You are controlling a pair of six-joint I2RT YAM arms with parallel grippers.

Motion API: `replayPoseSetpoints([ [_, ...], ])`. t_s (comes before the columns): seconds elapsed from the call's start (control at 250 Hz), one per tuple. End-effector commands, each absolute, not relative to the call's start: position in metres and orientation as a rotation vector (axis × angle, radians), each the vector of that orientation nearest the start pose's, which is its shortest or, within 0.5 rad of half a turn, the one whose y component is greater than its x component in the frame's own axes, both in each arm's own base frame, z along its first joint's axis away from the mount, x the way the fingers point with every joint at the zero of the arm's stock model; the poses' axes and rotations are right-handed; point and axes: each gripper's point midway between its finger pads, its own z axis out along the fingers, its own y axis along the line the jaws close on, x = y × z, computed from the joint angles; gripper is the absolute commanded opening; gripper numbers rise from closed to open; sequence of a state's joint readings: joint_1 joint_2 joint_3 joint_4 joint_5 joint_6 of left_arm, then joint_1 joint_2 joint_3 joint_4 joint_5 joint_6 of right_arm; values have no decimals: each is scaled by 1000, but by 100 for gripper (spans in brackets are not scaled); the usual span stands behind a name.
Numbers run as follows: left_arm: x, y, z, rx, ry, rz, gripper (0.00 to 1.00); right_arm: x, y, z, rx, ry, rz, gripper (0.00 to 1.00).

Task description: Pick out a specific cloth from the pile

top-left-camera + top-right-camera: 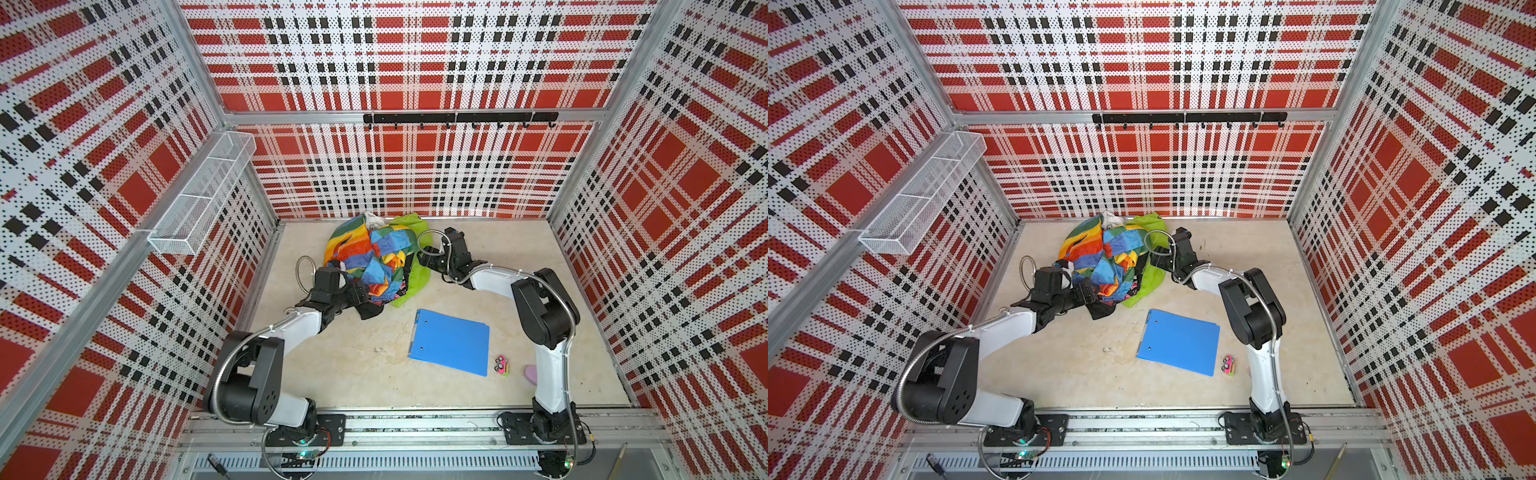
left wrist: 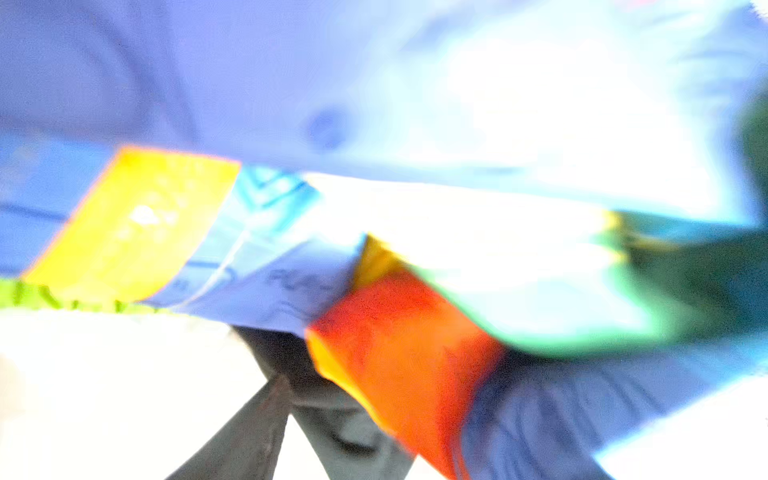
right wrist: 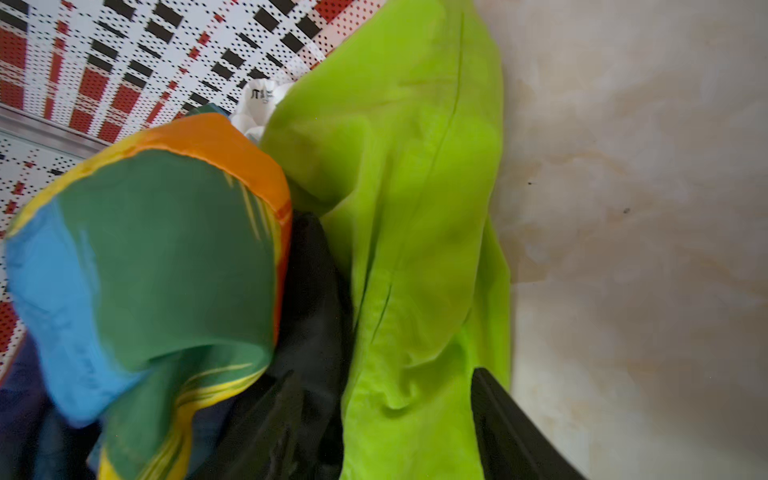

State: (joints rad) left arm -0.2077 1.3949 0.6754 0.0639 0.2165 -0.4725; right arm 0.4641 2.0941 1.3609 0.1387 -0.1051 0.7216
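My right gripper will move down toward the black garment and close its fingers on the lime-green cloth's fold (image 1: 417,276) (image 3: 396,400), because that cloth is just below, between the open fingers.
The pile (image 1: 370,253) (image 1: 1100,257) lies at the back of the table with rainbow patchwork on top. The lime-green cloth (image 1: 415,282) (image 1: 1148,278) (image 3: 415,208) runs down the pile's right side, beside a black garment (image 1: 368,309) (image 3: 316,291). My right gripper (image 1: 424,259) (image 1: 1154,259) (image 3: 390,424) is open, its fingers standing either side of a fold of the green cloth. My left gripper (image 1: 360,293) (image 1: 1090,291) sits at the pile's near-left edge. Its blurred wrist view shows one finger (image 2: 237,436) at the bottom, a little left of the middle. Patchwork hides the other finger.
A blue folder (image 1: 451,343) lies in front of the pile, with a small pink toy (image 1: 501,365) and a pink object (image 1: 531,372) to its right. The back wall stands right behind the pile. A white mesh basket (image 1: 199,195) hangs on the left wall.
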Motion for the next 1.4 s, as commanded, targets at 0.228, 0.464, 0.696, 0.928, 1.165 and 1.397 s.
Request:
replayPoseSetpoints([
  [0.228,347,-112,169,-178,2069,-654,99,510,288,70,217,2260,865,69],
  [0.464,330,-106,186,-162,1946,-668,99,506,300,46,230,2306,888,72],
  [0.696,319,-119,180,-125,1897,-731,99,505,307,46,209,2323,852,24],
  [0.928,321,-122,168,-142,1916,-756,99,504,307,89,129,2249,799,4],
  [1.165,326,-119,172,-145,1897,-734,99,492,322,134,25,2185,763,3],
  [1.397,343,-105,172,-211,1916,-657,99,473,343,181,-69,2112,716,3],
])
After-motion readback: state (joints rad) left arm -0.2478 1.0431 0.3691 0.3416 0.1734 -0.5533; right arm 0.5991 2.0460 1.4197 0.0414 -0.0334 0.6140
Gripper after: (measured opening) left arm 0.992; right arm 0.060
